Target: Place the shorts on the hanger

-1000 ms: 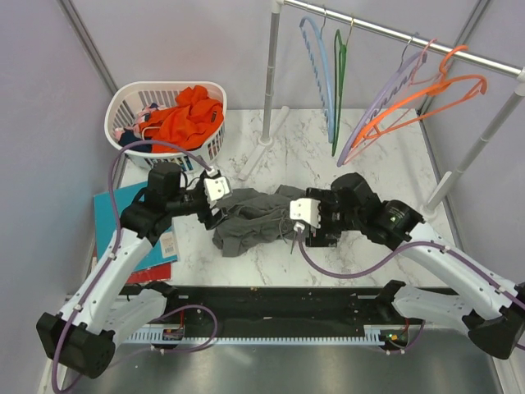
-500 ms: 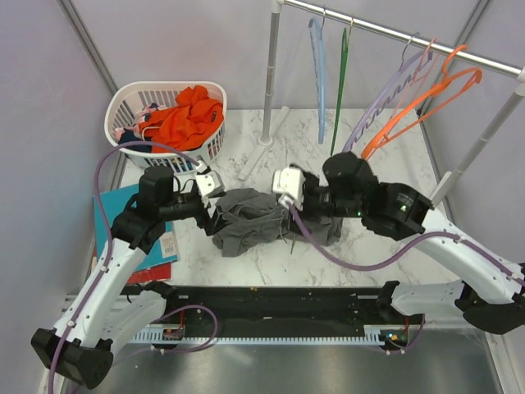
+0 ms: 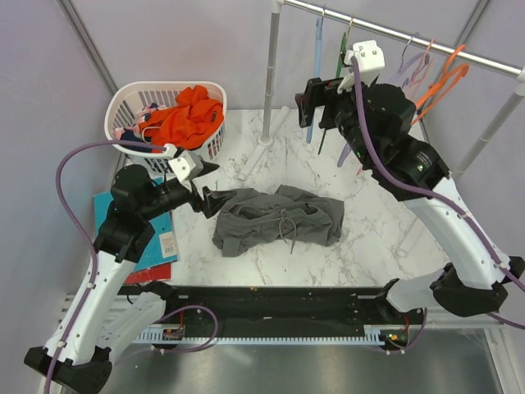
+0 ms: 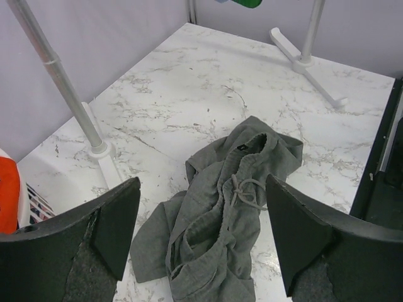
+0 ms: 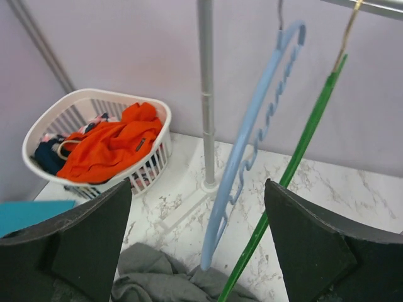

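I should gently move my right gripper outward and down onto the light-blue hanger's sloping near bar, which still hangs beyond the tips of the gripper's open fingers.
The dark grey shorts lie crumpled on the marble table, the drawstring on top, and nothing holds them. My left gripper hovers just left of them, open; the left wrist view shows the shorts below and between its spread fingers. The light-blue hanger hangs from the rail at the back. My right gripper is raised in front of it, open. In the right wrist view the hanger hangs beyond the tips of the wide jaws, untouched, with the shorts far below.
A green hanger hangs right beside the blue one. Lavender and orange hangers hang further right. The rack's upright pole stands behind the shorts. A white basket with an orange garment sits back left, a blue book left.
My right arm rose from the shorts up to the rail, facing the blue hanger. My left gripper rose beside the shorts, which now lie crumpled on the table.
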Available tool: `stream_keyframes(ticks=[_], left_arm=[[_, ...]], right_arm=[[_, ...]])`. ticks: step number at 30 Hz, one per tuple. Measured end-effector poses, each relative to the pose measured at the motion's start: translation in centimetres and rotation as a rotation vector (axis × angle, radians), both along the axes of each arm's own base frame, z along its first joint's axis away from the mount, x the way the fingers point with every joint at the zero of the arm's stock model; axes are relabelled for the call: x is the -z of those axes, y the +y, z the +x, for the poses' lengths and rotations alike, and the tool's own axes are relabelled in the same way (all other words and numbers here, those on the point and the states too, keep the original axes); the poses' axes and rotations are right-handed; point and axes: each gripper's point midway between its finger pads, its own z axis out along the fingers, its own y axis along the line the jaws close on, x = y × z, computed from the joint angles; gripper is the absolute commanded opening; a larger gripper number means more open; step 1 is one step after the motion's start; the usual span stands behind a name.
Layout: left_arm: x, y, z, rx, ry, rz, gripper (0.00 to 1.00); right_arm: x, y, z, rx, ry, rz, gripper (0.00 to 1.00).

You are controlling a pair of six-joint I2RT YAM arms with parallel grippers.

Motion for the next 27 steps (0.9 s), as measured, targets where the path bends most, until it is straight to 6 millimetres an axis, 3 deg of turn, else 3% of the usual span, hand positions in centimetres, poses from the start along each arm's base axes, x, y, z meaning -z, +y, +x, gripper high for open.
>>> stream_keyframes(ticks=[5,13,19,21,27], left_arm=[[-0.9,-0.1,-0.2,-0.001,-0.005,-0.034,0.87],[-1.4,-0.1,-0.4,-0.001,-0.022,-0.060,0.87],[-2.0,0.1,-0.8,0.000,-0.042,-0.068,0.87],[-2.1,0.1,-0.9,0.000,-0.046,-0.070,0.87],[-1.4,0.1,-0.9,-0.001,-0.035,-0.066,0.87]], right_arm=[[1.3,-1.1,3.7,0.131,0.076,0.097,0.91],[2.6,-1.6,7.1,0.203,0.123,0.171,0.88],[4.9,-1.6,10.0,0.243,0.176,0.187,0.87],[5.6,-1.6,11.1,0.248,0.195,0.199,0.83],[7.2,-1.8,13.3,0.245,0.248,0.253,0.48]])
